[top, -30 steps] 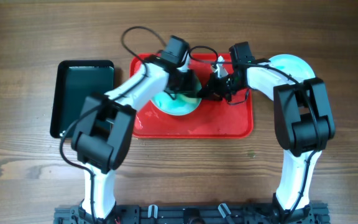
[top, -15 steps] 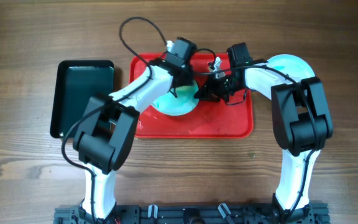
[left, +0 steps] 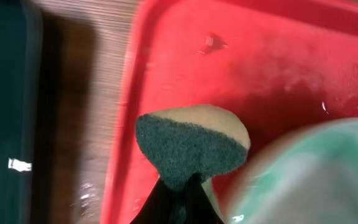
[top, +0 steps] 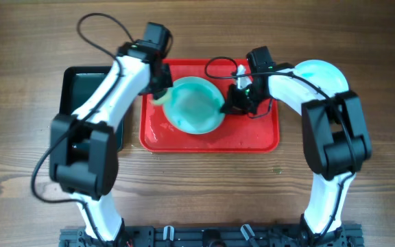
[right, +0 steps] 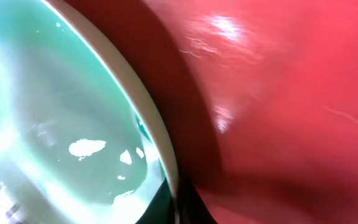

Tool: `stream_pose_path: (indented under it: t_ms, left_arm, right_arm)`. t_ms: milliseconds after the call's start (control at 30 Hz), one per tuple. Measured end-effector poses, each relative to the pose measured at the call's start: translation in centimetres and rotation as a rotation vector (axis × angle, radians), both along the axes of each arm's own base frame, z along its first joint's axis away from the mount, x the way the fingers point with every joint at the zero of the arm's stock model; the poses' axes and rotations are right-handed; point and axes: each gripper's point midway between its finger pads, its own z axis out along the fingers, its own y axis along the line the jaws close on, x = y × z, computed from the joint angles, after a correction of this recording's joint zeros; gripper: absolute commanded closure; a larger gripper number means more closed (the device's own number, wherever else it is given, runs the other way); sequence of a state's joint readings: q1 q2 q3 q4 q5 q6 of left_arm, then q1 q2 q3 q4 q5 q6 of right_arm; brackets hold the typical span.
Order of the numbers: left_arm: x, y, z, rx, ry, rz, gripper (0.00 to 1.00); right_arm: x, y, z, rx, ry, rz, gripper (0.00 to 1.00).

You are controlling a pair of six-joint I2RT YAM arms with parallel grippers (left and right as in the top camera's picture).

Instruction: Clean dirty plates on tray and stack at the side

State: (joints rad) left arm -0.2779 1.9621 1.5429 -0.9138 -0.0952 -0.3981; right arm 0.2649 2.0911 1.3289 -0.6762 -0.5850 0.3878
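The top of the plate is wet with teal smears. I will lift and tilt the plate with my right gripper, then lower it onto the red tray's bottom and let go.
A pale turquoise plate [top: 196, 104] with a wet, teal-smeared face lies in the red tray [top: 252, 134]. My right gripper [top: 229, 101] is shut on the plate's right rim, and the right wrist view shows the rim [right: 160, 155] pinched between the jaws [right: 178, 202]. My left gripper [top: 162, 95] hovers over the tray's left part, just left of the plate, shut on a small sponge [left: 191, 144] with its dark green scouring face up. A second pale plate [top: 319, 71] lies on the table right of the tray, partly under my right arm.
A dark green tray [top: 81, 96] sits on the wood table left of the red tray, partly under my left arm. The red tray's floor [right: 291, 93] is wet and glossy. Cables loop above both wrists.
My left arm has swung left with the sponge, off the plate's face to the tray's left edge, uncovering the plate. The right gripper has kept its hold on the rim.
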Motion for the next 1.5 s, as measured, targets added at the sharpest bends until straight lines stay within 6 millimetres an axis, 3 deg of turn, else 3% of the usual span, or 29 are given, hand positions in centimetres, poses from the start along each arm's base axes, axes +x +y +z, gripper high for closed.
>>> stream_pose_path:
  t_ms: [67,167,367,467,567,933,1100,1300,1500]
  left_arm:
    - [-0.4,0.8,0.7,-0.039,0.014,0.022,0.96]
    - [-0.4,1.3,1.0,-0.082,0.024,0.042,0.96]
    - [-0.6,0.4,1.1,-0.120,0.030,0.028,0.96]
    - [-0.5,0.2,1.1,-0.127,0.028,0.023,0.96]
    - [-0.5,0.1,1.1,-0.130,0.029,0.022,0.96]
    - [-0.6,-0.1,1.1,-0.145,0.033,0.030,0.96]
    - [-0.6,-0.3,1.1,-0.154,0.035,0.032,0.96]
    - [-0.7,-0.4,1.1,-0.165,0.038,0.037,0.96]
    - [-0.7,-0.4,1.1,-0.166,0.038,0.039,0.96]
  right_arm:
    - [-0.3,-1.9,0.6,-0.106,-0.015,-0.016,0.96]
    - [-0.3,-4.7,3.1,-0.256,-0.086,-0.040,0.96]
    - [0.2,-10.1,10.7,-0.537,-0.323,-0.117,0.96]
    - [0.1,-11.5,13.8,-0.671,-0.438,-0.138,0.96]
    - [-0.2,-11.5,15.8,-0.789,-0.531,-0.131,0.96]
    - [-1.5,-7.7,20.6,-1.147,-0.843,-0.032,0.96]
    - [-1.9,-6.9,21.7,-1.200,-0.909,-0.024,0.96]
    - [-1.8,-7.3,22.5,-1.238,-0.935,-0.062,0.96]
    - [-2.0,-7.9,25.2,-1.396,-1.031,-0.071,0.96]
